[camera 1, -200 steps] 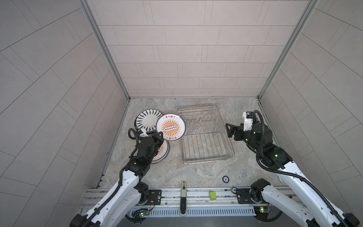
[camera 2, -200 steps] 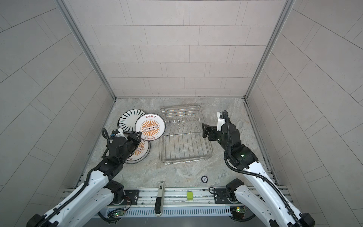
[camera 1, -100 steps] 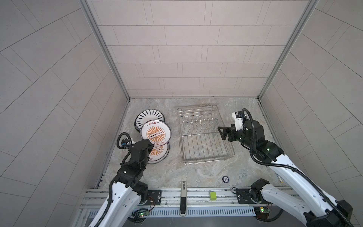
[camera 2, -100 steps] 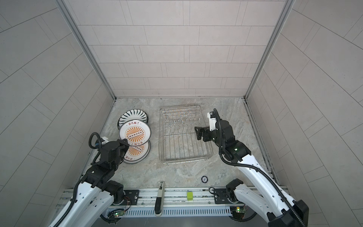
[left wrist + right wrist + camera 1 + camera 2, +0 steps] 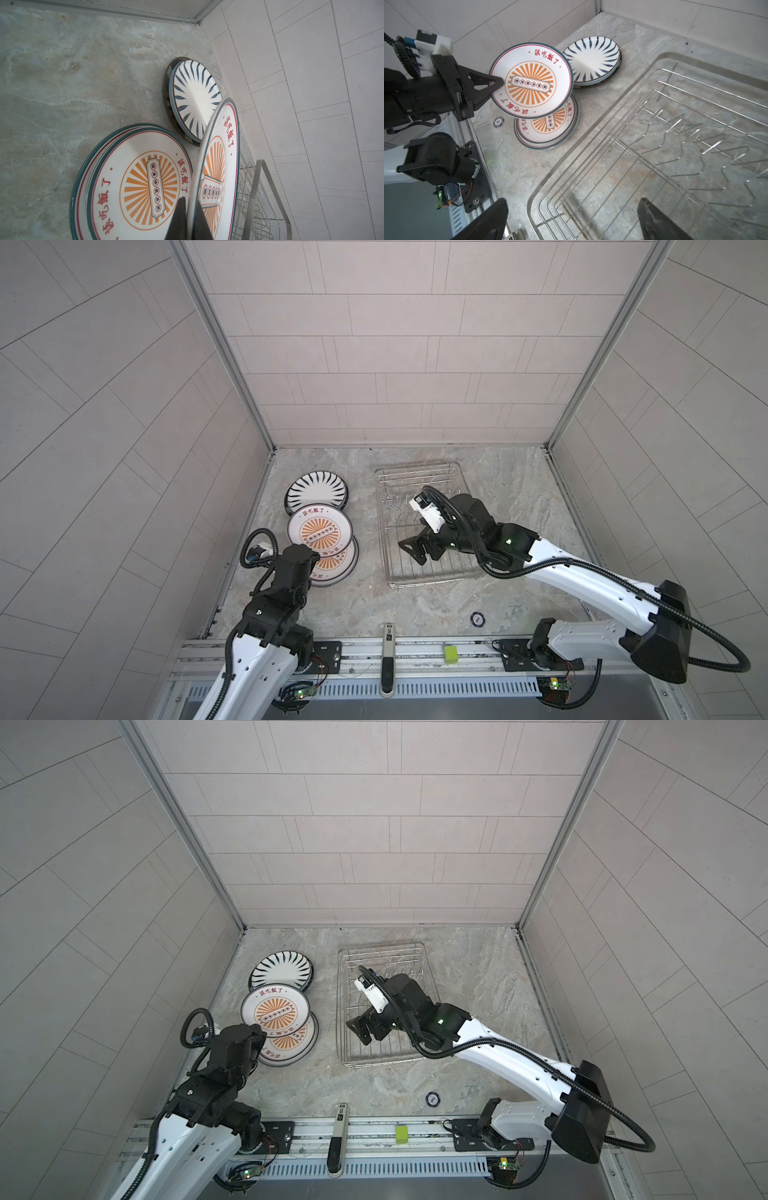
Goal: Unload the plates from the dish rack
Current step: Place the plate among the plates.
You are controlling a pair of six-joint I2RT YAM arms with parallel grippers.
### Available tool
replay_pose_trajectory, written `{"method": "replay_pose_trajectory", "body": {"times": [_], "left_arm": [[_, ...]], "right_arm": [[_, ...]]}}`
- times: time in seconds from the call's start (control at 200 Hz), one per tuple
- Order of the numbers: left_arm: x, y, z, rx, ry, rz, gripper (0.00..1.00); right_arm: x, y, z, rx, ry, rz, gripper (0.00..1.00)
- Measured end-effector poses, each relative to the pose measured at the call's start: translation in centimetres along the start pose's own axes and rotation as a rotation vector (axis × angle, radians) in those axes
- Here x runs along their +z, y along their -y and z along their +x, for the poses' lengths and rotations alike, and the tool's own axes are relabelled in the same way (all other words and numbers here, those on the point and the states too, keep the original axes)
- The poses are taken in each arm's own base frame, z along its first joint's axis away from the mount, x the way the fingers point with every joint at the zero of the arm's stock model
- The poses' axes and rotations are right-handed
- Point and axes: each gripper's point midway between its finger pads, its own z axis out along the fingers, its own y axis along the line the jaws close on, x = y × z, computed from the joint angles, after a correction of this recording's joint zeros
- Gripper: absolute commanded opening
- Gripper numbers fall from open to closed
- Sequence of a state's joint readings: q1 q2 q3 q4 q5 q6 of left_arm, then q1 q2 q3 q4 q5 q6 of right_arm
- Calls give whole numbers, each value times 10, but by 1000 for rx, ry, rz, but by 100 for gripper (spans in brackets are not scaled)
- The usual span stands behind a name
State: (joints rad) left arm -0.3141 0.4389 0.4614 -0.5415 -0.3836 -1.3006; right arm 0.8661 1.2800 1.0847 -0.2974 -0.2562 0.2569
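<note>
The held sunburst plate is hanging above its like, so the left gripper will next lower it onto the stack's top plate and let go of the plate's near edge.
My left gripper is shut on the near edge of an orange sunburst plate, holding it tilted above a stack of like plates left of the dish rack. A black-striped plate lies on another stack just behind. The right wrist view shows the held plate and the left gripper. The silver wire dish rack holds no plates in any view. My right gripper hangs open over the rack's near left part; in its own view it has nothing between its fingers above the rack.
Side walls close in on both sides. A small round chip lies on the marble floor near the front rail. Another chip lies beside the sunburst stack. A green block sits on the rail.
The left arm has drawn back to the near left, carrying the sunburst plate from beside the rack to above the stack. The right gripper has swung left over the rack, still open.
</note>
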Motion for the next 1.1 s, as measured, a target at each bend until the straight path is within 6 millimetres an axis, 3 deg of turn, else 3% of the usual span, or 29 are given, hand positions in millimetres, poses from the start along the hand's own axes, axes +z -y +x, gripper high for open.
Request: {"method": "replay_pose_trajectory", "body": {"times": [0.34, 0.786, 0.976, 1.101], "left_arm": [[9, -20, 13, -40, -40, -104, 0], [28, -56, 37, -110, -80, -212, 0], [33, -60, 42, -148, -79, -198, 12], [39, -83, 56, -149, -109, -235, 24]], "right_arm": [[57, -25, 7, -40, -104, -41, 97], [88, -42, 17, -65, -162, -71, 96], [93, -45, 21, -69, -175, -75, 96], [93, -46, 20, -70, -173, -77, 96]]}}
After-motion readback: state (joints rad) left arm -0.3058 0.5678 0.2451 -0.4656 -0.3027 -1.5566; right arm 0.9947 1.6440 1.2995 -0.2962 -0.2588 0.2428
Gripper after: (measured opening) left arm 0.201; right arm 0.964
